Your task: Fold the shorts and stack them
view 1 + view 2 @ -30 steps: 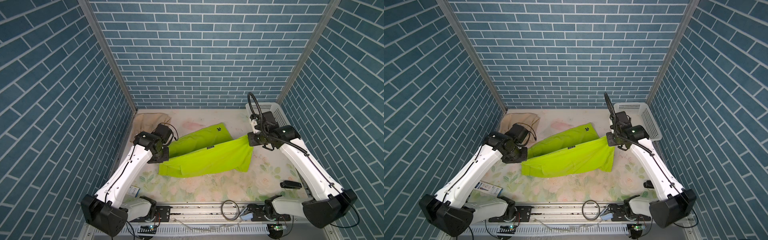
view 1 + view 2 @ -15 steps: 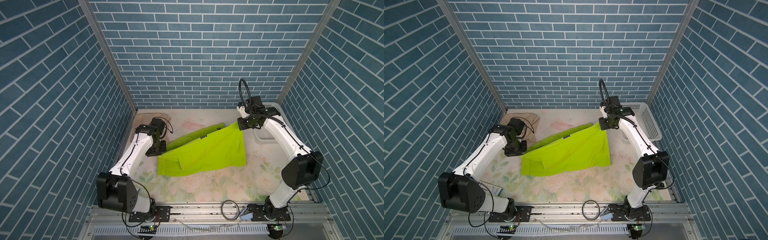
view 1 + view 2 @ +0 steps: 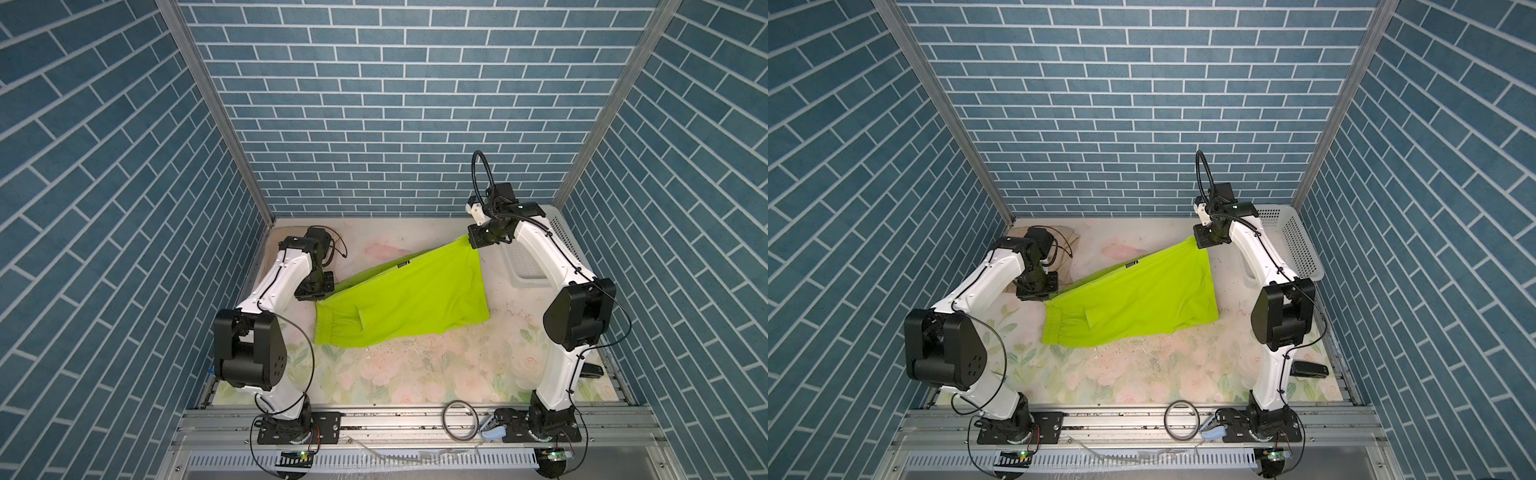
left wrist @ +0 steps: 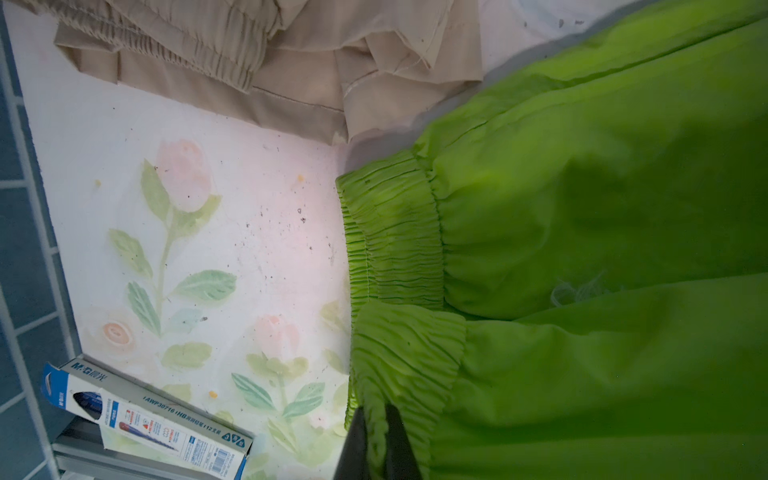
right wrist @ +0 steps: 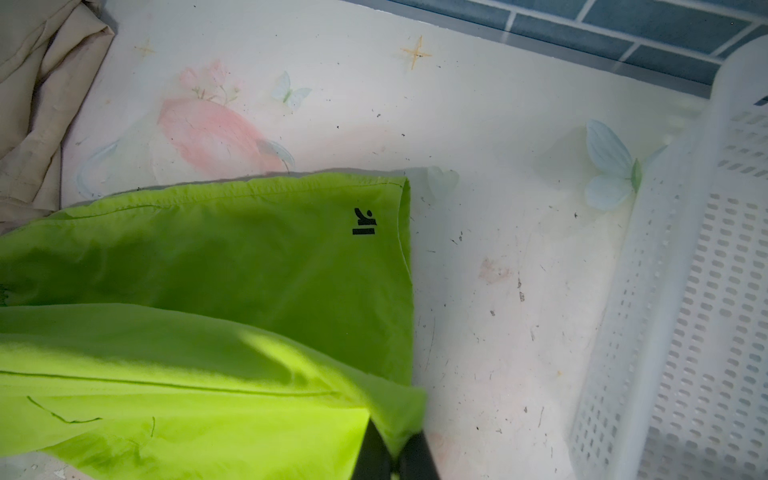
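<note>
A piece of waistband still lies uncovered beyond the edge of the shorts that I hold, so my left gripper will next lower outward toward the lower waistband's far end (image 4: pixel 382 190) and release there.
The lime-green shorts (image 3: pixel 409 303) (image 3: pixel 1138 301) hang stretched between both grippers over the floral table, one half lifted over the other half lying flat. My left gripper (image 3: pixel 322 293) (image 4: pixel 376 440) is shut on the gathered green waistband (image 4: pixel 399 357). My right gripper (image 3: pixel 473 243) (image 5: pixel 395 457) is shut on a leg-hem corner, raised near the back. The lower leg with its dark logo (image 5: pixel 363 221) lies flat on the table. The beige shorts (image 4: pixel 257 54) (image 3: pixel 1067 239) lie crumpled in the back left corner, behind my left arm.
A white perforated basket (image 3: pixel 1296 245) (image 5: pixel 706 291) stands at the back right, close to my right arm. A blue-and-white pen box (image 4: pixel 153 419) lies near the left front. A small black object (image 3: pixel 1308 369) rests at the right front edge.
Both grippers have carried the held green edge toward the back of the table, drawing the upper half over the lower leg. The right gripper sank and moved back beside the basket.
</note>
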You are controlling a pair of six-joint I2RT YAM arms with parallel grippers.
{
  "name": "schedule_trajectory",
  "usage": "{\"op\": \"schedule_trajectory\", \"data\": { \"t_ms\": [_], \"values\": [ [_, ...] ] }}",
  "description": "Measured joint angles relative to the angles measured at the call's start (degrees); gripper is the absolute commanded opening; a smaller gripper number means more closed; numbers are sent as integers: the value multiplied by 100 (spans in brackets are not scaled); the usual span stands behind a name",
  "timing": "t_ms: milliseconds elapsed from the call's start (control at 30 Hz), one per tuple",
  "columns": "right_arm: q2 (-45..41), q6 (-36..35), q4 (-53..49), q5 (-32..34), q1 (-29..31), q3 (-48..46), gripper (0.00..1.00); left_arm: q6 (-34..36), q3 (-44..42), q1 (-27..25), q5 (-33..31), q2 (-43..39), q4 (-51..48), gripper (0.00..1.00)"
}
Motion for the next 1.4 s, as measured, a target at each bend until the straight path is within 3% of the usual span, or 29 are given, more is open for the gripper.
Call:
{"op": "schedule_trajectory", "data": {
  "t_ms": [533,567,600,633,733,800,1033,1300,1400],
  "values": [
    [1558,0,282,-538,-52,745,0,111,111,369,81,1106,527,0],
    [1633,0,302,-570,-63,750,0,114,116,378,74,1165,564,15],
    [1709,0,317,-605,-76,758,3,114,116,385,68,1204,595,24],
    [1770,2,330,-610,-87,767,12,127,116,387,31,1231,614,33],
    [1912,11,402,-573,-192,817,51,136,116,461,-236,1285,616,73],
    [1941,28,466,-586,-313,876,61,144,116,568,-411,1287,625,99],
    [1440,166,815,-669,-494,514,67,92,398,699,-870,1235,584,100],
    [-800,529,1156,-660,-577,-1416,70,76,1108,890,-1331,535,166,100],
    [-1547,789,1338,-684,-601,-2433,72,105,1034,896,-870,144,205,100]
  ]
}}
